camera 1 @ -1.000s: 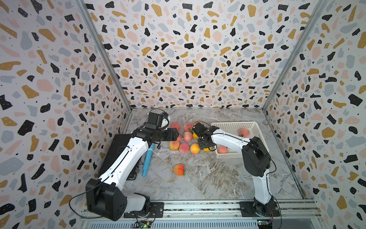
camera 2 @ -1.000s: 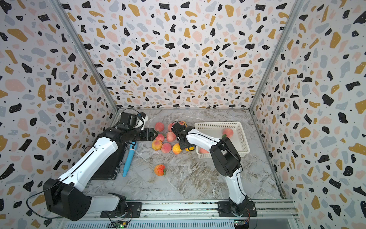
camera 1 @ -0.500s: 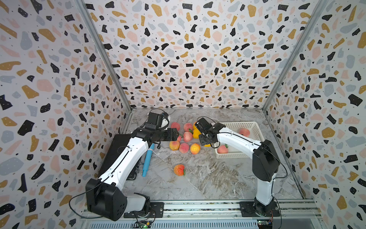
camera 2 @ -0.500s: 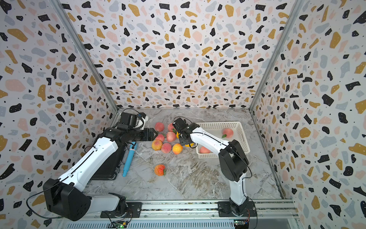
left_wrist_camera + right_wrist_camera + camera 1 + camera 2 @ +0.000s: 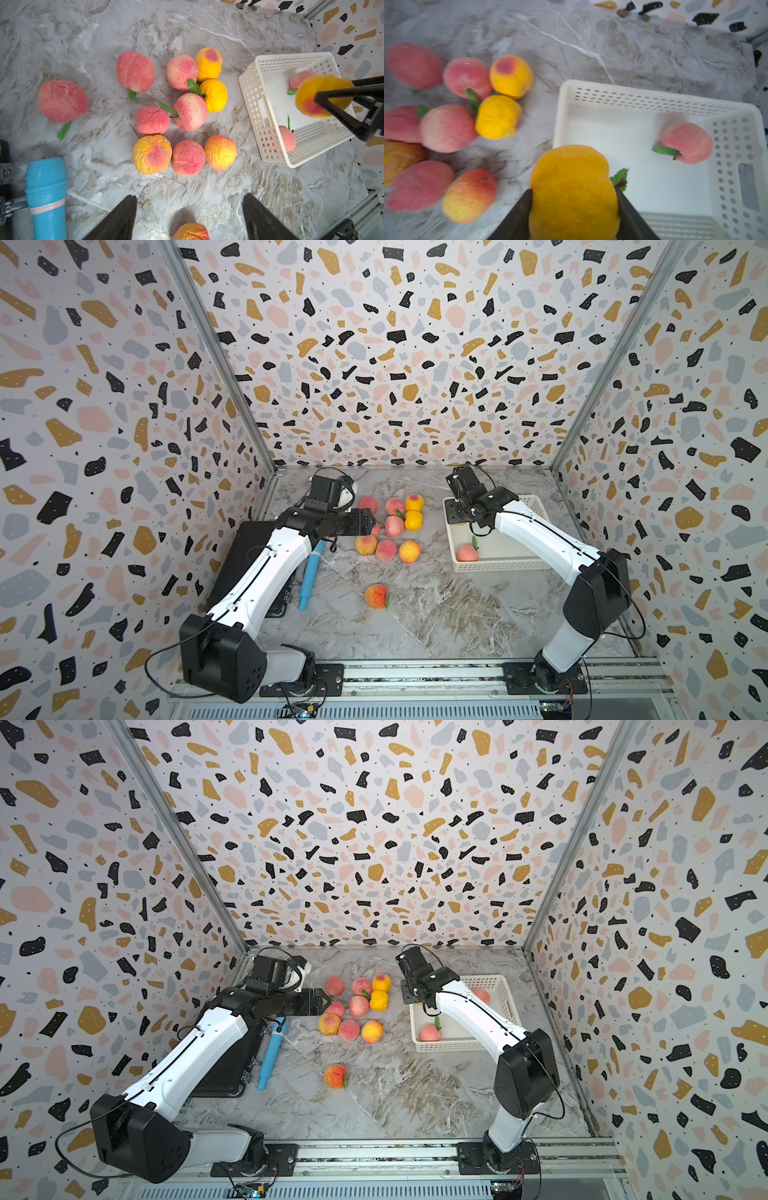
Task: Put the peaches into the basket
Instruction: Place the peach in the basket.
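Note:
The right gripper lowers inside the basket's rim nearest the cluster of peaches to the basket bottom beyond the front pink peach point(image 5: 464, 533) point(image 5: 587, 134) next and releases there, because that patch lies bare.
My right gripper point(image 5: 573, 191) is shut on a yellow-orange peach point(image 5: 571, 166) and holds it above the left rim of the white basket point(image 5: 623, 87). Two pink peaches lie in the basket, one near the front point(image 5: 467, 552) and one at the back point(image 5: 481, 995). Several peaches point(image 5: 394, 526) sit clustered on the table left of the basket. One more peach point(image 5: 375, 596) lies alone nearer the front. My left gripper point(image 5: 189, 196) hovers open by the cluster's left side point(image 5: 365, 521), with nothing between its fingers.
A blue cylindrical tool point(image 5: 309, 576) lies on the marble table beside a flat black box point(image 5: 245, 556) under my left arm. Patterned walls close the back and both sides. The basket stands close to the right wall.
My right arm has carried the yellow-orange peach rightward from the cluster to above the basket's left edge. The left arm has stayed still.

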